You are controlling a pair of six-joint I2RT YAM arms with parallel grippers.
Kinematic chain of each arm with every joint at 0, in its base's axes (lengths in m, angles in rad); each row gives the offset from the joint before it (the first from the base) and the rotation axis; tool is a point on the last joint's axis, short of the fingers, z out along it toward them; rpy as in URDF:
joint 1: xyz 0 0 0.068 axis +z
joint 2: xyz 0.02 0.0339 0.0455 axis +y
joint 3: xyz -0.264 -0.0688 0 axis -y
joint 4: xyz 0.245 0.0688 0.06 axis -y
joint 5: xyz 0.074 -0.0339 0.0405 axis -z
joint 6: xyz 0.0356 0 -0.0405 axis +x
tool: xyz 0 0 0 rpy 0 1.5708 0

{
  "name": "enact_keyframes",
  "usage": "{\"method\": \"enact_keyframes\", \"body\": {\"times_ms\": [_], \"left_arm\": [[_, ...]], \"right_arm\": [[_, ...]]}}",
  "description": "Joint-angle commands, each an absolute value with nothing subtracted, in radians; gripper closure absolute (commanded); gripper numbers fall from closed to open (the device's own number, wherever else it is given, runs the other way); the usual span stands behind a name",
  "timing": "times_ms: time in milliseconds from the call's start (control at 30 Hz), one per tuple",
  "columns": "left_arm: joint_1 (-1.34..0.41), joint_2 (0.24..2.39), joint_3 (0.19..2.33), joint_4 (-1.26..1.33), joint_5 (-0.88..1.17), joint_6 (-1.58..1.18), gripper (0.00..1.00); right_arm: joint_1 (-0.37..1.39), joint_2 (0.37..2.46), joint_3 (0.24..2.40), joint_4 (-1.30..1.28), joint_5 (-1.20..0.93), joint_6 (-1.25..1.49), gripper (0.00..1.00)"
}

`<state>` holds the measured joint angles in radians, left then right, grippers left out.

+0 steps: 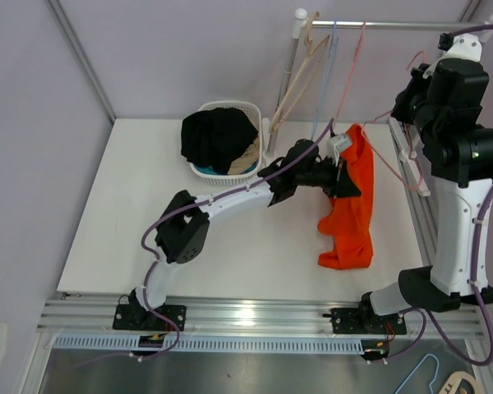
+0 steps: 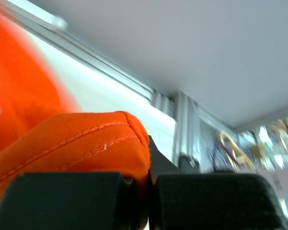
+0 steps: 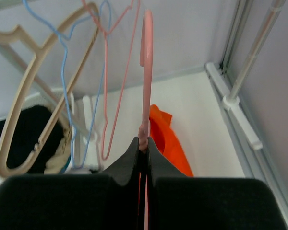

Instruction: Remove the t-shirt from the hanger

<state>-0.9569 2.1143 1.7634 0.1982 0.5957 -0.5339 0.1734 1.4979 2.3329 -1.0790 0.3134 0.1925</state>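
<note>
The robot's right gripper will next move outward, lower the hanger's upright hook onto the bar's empty part [image 1: 394,26] beside the pink wire hanger and let go of it.
The orange t-shirt [image 1: 351,209] hangs crumpled from the right of centre down onto the white table [image 1: 255,254]. My left gripper [image 1: 338,176] is shut on its upper part; in the left wrist view the jaws [image 2: 146,184] pinch a stitched orange hem [image 2: 81,143]. My right gripper [image 1: 401,111] is raised at the right and shut on the thin pink hanger [image 3: 146,72], whose hook stands up from between the jaws [image 3: 144,141]. The shirt [image 3: 167,139] shows below and beyond them. How much of the hanger is still inside the shirt is hidden.
A white basket [image 1: 251,111] of dark clothes stands at the table's back. A rail [image 1: 386,25] on a white post [image 1: 294,57] carries a beige hanger [image 3: 17,115], a blue wire hanger [image 3: 63,72] and a pink wire hanger [image 3: 107,96]. A rack base [image 3: 235,103] lies along the right edge.
</note>
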Motion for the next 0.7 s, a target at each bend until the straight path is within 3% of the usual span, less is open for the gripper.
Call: {"method": "enact_keyframes", "body": {"times_ms": [0,67,200,367,400,667], "left_arm": [[-0.944,2.166,2.041,0.04,0.474,-0.581,0.98],[-0.904,2.262,2.175,0.017,0.501,-0.633,0.98],[-0.887,2.313,2.24,-0.043,0.63,-0.651,0.99],[-0.954,2.023,1.871,-0.008,0.661,-0.526,0.99],[-0.985,1.975,1.694,0.056,0.66,-0.512,0.99],[-1.13,1.634,1.249,0.14,0.632,-0.381,0.99]], "right_arm": [[0.172,1.399,2.267,-1.164,0.207,0.233,1.0],[0.173,1.358,2.243,-1.147,0.189,0.242,1.0],[0.173,1.319,2.177,-1.03,0.25,0.204,1.0],[0.166,1.345,2.071,-0.783,0.319,0.112,1.0],[0.163,1.359,2.077,-0.76,0.318,0.103,1.0],[0.112,1.534,2.236,-0.603,0.247,0.058,1.0]]}}
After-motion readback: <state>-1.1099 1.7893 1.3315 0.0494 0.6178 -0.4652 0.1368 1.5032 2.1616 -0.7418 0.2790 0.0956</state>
